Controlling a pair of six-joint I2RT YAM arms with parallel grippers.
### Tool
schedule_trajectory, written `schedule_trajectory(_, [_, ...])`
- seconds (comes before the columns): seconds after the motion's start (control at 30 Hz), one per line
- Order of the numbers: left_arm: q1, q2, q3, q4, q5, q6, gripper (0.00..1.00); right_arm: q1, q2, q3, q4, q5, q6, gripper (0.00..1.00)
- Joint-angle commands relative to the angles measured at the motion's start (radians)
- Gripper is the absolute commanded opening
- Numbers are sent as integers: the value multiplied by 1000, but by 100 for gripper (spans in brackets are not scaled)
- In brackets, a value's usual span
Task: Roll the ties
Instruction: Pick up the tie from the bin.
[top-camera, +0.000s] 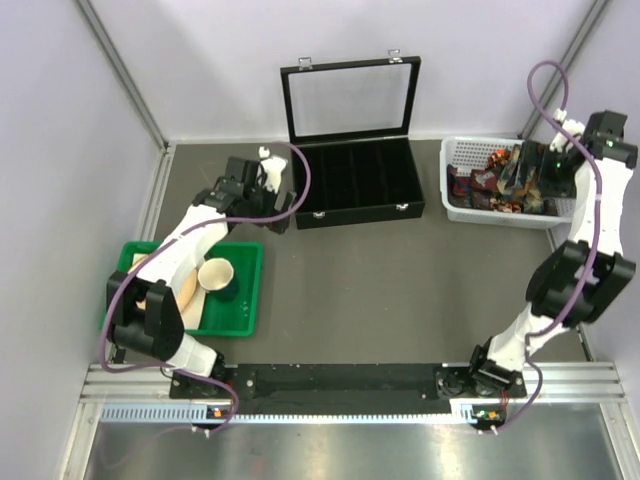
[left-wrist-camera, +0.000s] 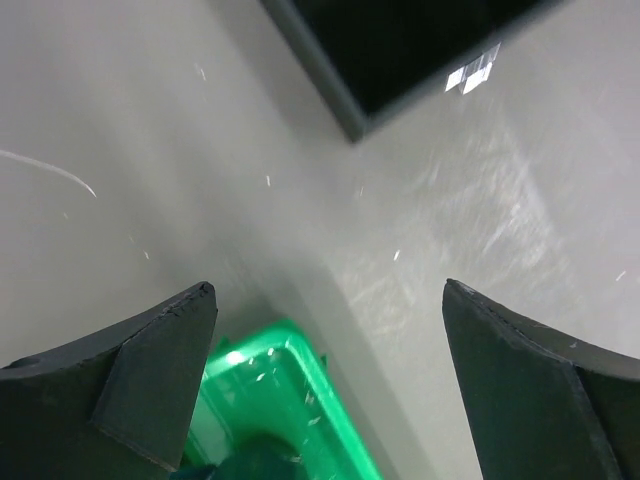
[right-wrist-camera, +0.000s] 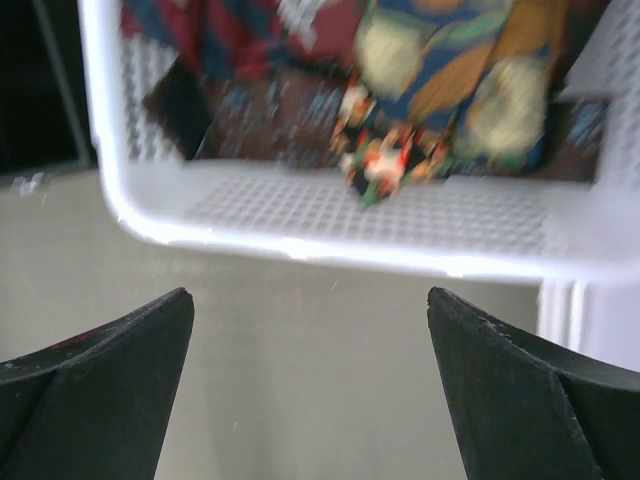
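The robot needs to bring its right gripper outward past the basket's near side and down onto the blue flowered tie (right-wrist-camera: 450, 40) next, because the tie is outward of and below the gripper's fingers.
Several ties (top-camera: 492, 178) with busy red, orange, brown and green patterns lie bunched in a white perforated basket (top-camera: 470, 214) at the back right. In the right wrist view the ties (right-wrist-camera: 400, 150) lie behind the basket's near wall (right-wrist-camera: 350, 235). My right gripper (top-camera: 530, 172) hangs near the basket; its jaws (right-wrist-camera: 310, 300) are wide open and empty, over bare table just in front of the basket. My left gripper (top-camera: 272, 200) is beside the left end of the black case (top-camera: 355, 180); it (left-wrist-camera: 328, 300) is open and empty above the table.
The black case stands open at the back centre, its glass lid (top-camera: 350, 98) upright and its slots dark inside. Its corner (left-wrist-camera: 355, 120) shows in the left wrist view. A green tray (top-camera: 245, 300) with a cup (top-camera: 217, 276) and wooden pieces sits at the left; its corner (left-wrist-camera: 335, 415) shows under my left gripper.
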Motion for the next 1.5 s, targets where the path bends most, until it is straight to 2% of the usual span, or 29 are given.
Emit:
schedule_trajectory(0.0, [1, 18, 85, 47, 0, -90, 99, 1, 136, 165, 72, 50, 22, 99])
schedule_trajectory(0.13, [3, 27, 128, -3, 78, -92, 99, 1, 282, 341, 59, 56, 27, 99])
schedule_trajectory(0.23, [12, 2, 131, -4, 114, -100, 99, 3, 351, 381, 72, 73, 28, 99])
schedule_trajectory(0.47, [46, -83, 65, 73, 158, -87, 99, 1, 417, 395, 109, 107, 16, 99])
schedule_trajectory(0.73, [46, -149, -17, 151, 233, -75, 99, 1, 505, 498, 94, 98, 8, 99])
schedule_trajectory(0.93, [46, -133, -22, 171, 249, -95, 99, 1, 583, 573, 106, 118, 5, 99])
schedule_trajectory(1.23, [46, -114, -28, 176, 273, -90, 99, 1, 647, 582, 232, 106, 42, 99])
schedule_trajectory(1.47, [46, -91, -30, 177, 284, -93, 99, 1, 715, 634, 267, 107, 54, 98])
